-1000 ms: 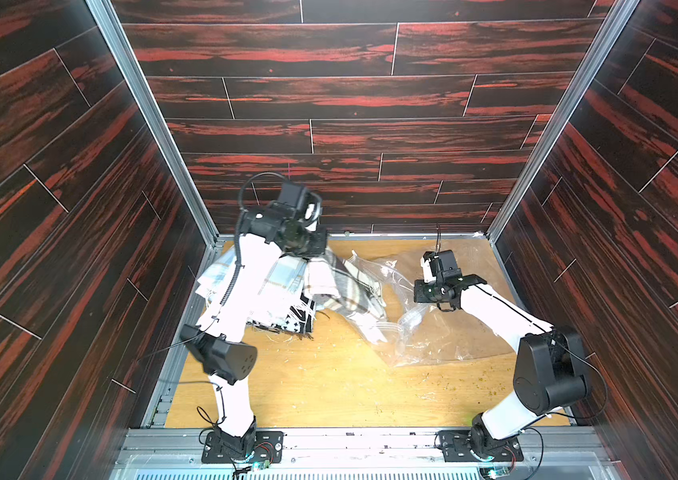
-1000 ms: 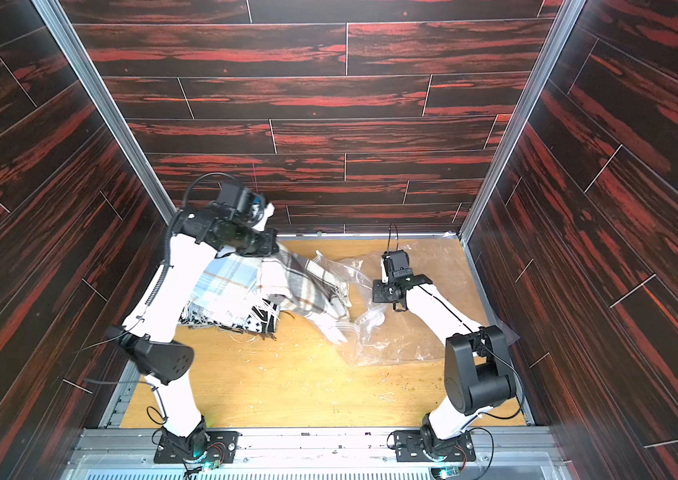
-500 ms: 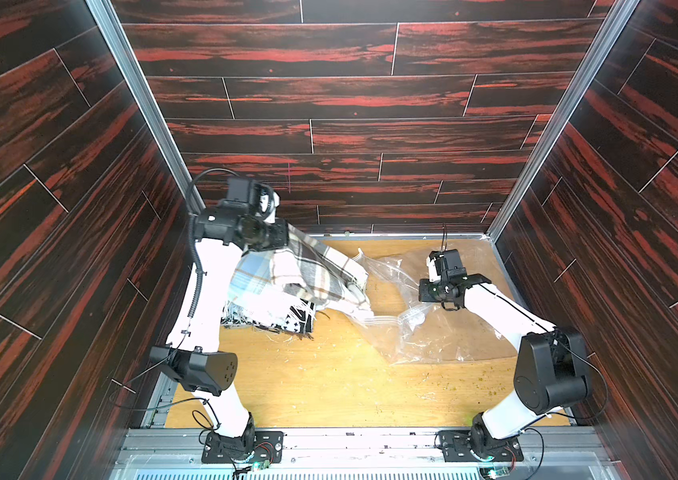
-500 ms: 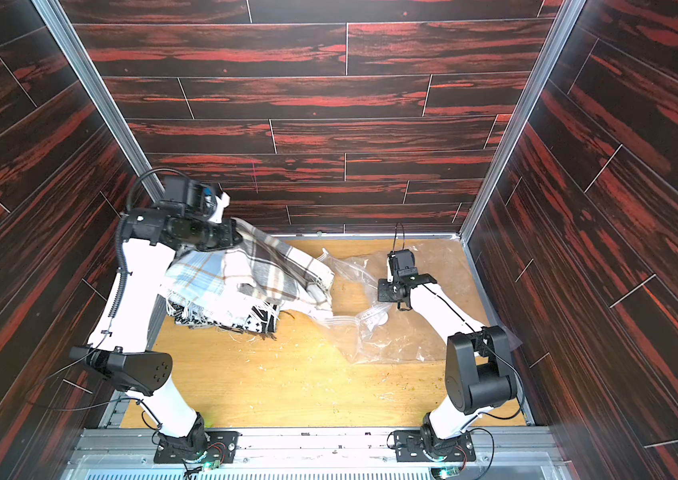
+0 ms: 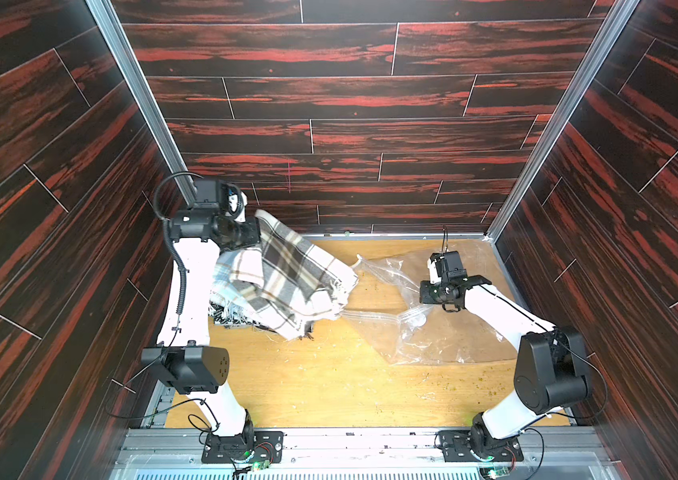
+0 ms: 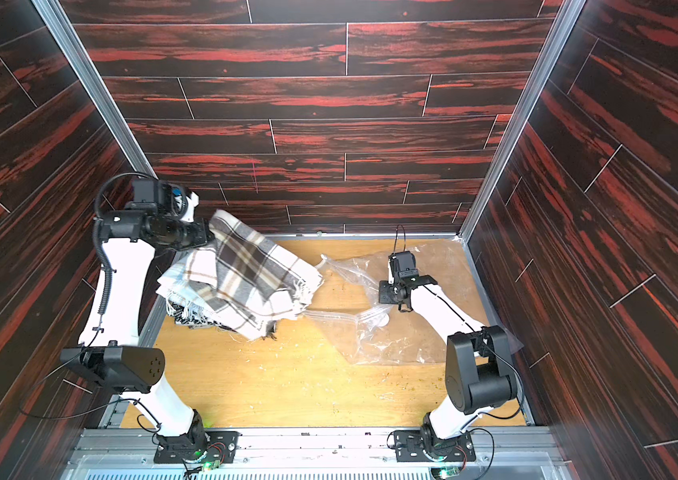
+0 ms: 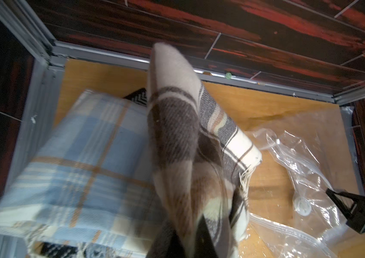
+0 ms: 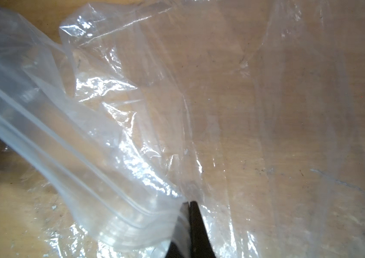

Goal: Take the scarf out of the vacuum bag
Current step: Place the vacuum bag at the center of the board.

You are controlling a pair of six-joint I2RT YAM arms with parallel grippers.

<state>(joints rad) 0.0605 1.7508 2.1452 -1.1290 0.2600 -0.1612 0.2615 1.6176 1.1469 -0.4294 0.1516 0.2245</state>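
The scarf is hanging mostly outside, and the vacuum bag's opening (image 8: pixel 29 144) is beside it, on the scarf's side. My right gripper should move toward the opening next and let go of the bag.
The scarf (image 5: pixel 287 274) (image 6: pixel 246 270), brown and cream plaid, hangs in the air at the back left, and my left gripper (image 7: pixel 187 223) is shut on its top fold. Its lower end droops beside the mouth of the vacuum bag (image 5: pixel 433 340) (image 6: pixel 391 340); whether a corner is still inside, I cannot tell. The clear bag lies crumpled and flat on the right of the wooden table, its white valve (image 5: pixel 418 320) (image 7: pixel 302 205) facing up. My right gripper (image 8: pixel 189 202) (image 5: pixel 423 297) is shut on the bag's plastic by the zip edge (image 8: pixel 76 160).
Under the hanging scarf lies a folded light blue plaid scarf (image 7: pixel 76 156) (image 5: pixel 229 270) on a black-and-white patterned cloth (image 5: pixel 229 320), against the left wall. Dark wood-look walls enclose the table (image 5: pixel 329 386) on three sides. Small crumbs speckle its front right.
My left arm has swung up and to the back left, drawing the scarf away from the bag. The bag has slackened and flattened. My right gripper has stayed shut on it, shifting slightly.
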